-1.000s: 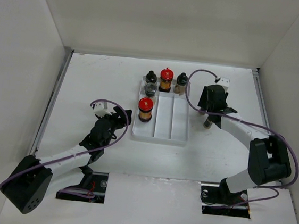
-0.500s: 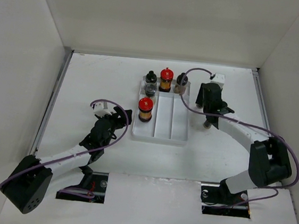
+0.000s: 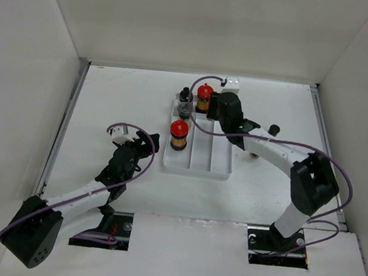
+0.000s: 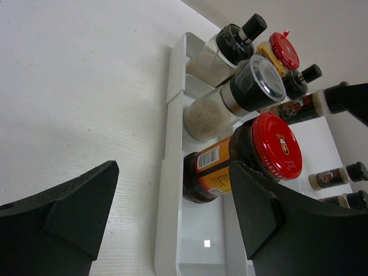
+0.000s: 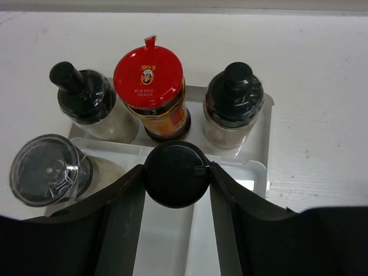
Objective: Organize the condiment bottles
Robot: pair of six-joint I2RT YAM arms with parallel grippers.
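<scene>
My right gripper moves down and slightly toward the clear-lidded grinder next, into the tray's middle section (image 3: 203,131) (image 5: 160,210). That spot before the back row's red-capped bottle is empty.
My right gripper (image 5: 175,190) is shut on a black-capped bottle (image 5: 175,173) and holds it over the white divided tray (image 5: 261,167), just in front of its back row. That row holds a knob-capped pale bottle (image 5: 86,98), a red-capped amber bottle (image 5: 149,80) and a black-capped bottle (image 5: 234,100). A clear-lidded grinder (image 5: 43,169) stands at the left. In the top view the right gripper (image 3: 221,117) is over the tray's back. My left gripper (image 4: 172,213) is open and empty, left of the tray, facing a second red-capped amber bottle (image 4: 241,158).
Two slim black-capped bottles (image 3: 274,129) (image 3: 254,155) stand on the table right of the tray (image 3: 198,162). They also show in the left wrist view (image 4: 333,175). White walls close in the table on three sides.
My right gripper has moved left, from the table right of the tray to above the tray's back part, carrying the black-capped bottle. The left arm has barely moved.
</scene>
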